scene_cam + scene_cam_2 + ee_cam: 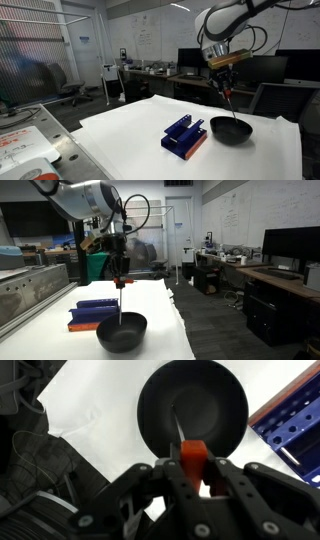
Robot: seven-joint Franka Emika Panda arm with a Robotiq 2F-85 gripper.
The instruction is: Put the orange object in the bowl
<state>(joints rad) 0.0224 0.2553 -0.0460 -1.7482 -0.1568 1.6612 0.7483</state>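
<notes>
The orange object, still held well above the bowl's rim, comes down next with my gripper into the black bowl's open inside below and gets released there.
My gripper (193,468) is shut on the orange object (192,455), a small orange-red top with a thin dark stem hanging down. It hangs above the black bowl (215,395), with the stem pointing into it. In both exterior views the gripper (226,84) (119,277) holds the orange object (227,93) (119,282) well above the bowl (240,132) (130,335), and the stem tip reaches down to about the bowl's rim.
A blue rectangular block with a red-orange base (184,137) (92,314) lies on the white table (130,130) beside the bowl; it also shows in the wrist view (295,422). Desks, monitors and chairs stand behind the table.
</notes>
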